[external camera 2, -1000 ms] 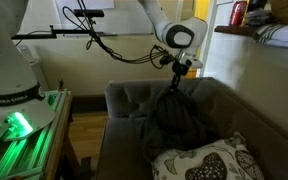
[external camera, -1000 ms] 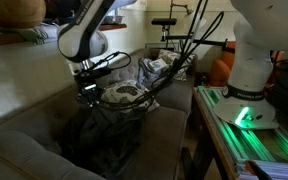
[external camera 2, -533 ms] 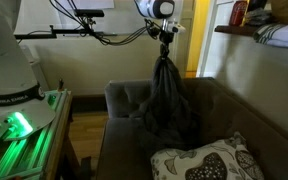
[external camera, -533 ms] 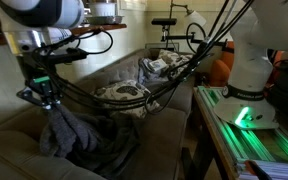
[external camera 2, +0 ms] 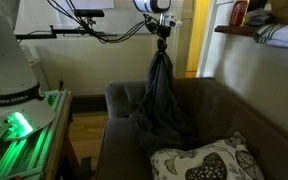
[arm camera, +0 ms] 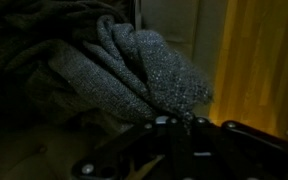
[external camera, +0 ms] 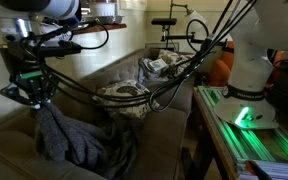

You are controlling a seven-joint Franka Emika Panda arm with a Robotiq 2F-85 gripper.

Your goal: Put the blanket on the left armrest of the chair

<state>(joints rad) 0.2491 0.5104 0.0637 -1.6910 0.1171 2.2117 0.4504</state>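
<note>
The gripper rises next and carries the blanket outward past the sofa armrest (external camera 2: 119, 95) to release the cloth, because the blanket's lower part still lies bunched on the seat.
A dark grey blanket (external camera 2: 162, 95) hangs in a long drape from my gripper (external camera 2: 162, 44), its lower part still bunched on the sofa seat. In an exterior view the gripper (external camera: 31, 98) sits high above the seat with the blanket (external camera: 69, 142) trailing down from it. My gripper is shut on the blanket's top. The wrist view shows folds of the grey blanket (arm camera: 134, 70) pinched between the dark fingers (arm camera: 174, 122). The sofa armrest (external camera 2: 119, 95) is beside the hanging cloth.
A patterned black-and-white pillow (external camera 2: 199, 160) lies on the seat; it also shows in an exterior view (external camera: 124, 97). A robot base with green lights (external camera: 249, 100) stands on a table beside the sofa. Cables (external camera: 154, 85) hang across the scene.
My gripper has risen well above the sofa and moved sideways, lifting the blanket from a heap into a long hanging drape.
</note>
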